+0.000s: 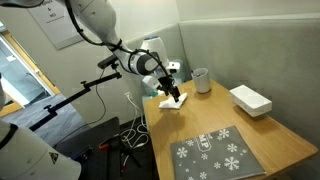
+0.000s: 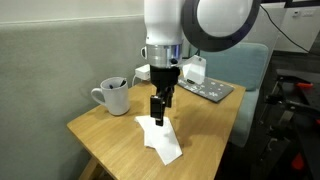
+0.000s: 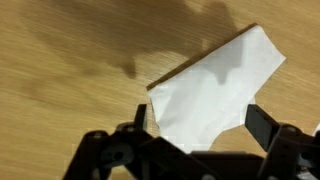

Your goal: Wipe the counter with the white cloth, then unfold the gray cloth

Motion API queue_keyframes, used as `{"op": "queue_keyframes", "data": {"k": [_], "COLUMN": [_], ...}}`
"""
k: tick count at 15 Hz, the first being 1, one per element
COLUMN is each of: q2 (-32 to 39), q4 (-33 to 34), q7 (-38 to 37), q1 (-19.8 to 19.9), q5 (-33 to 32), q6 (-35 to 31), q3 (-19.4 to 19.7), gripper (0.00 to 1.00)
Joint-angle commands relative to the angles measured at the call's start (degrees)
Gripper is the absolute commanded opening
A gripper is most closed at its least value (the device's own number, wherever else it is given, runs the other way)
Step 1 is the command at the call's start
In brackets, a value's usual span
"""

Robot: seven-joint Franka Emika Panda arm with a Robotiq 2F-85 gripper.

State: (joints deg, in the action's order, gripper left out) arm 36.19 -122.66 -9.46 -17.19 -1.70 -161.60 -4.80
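Note:
The white cloth's near edge already lies below, between the two open fingers, so the gripper needs to go down onto it and close there.
The white cloth lies flat on the wooden counter near its corner; it also shows in an exterior view and fills the middle of the wrist view. My gripper is open, pointing straight down, with one finger on each side of the cloth's near edge. In both exterior views the gripper hangs just above the cloth. The gray cloth with white snowflakes lies folded flat at the other end of the counter, also seen in an exterior view.
A white mug stands by the wall near the white cloth. A white box sits along the wall. The counter edge runs close to the cloth.

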Motion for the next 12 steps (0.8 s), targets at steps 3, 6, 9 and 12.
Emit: {"op": "queue_keyframes", "data": {"k": [3, 6, 9, 12], "q2": [5.09, 6.78, 7.82, 8.32], "q4": [5.55, 7.38, 8.49, 9.16], "q7": [-1.18, -1.07, -0.83, -0.68], "q1": [-2.85, -3.24, -3.18, -2.92], "q5": [-1.50, -1.32, -1.23, -1.06], "q6": [1.00, 1.57, 1.77, 2.00], "q3": [2.75, 3.17, 3.21, 3.15], "gripper": [1.00, 1.00, 0.66, 0.42]}}
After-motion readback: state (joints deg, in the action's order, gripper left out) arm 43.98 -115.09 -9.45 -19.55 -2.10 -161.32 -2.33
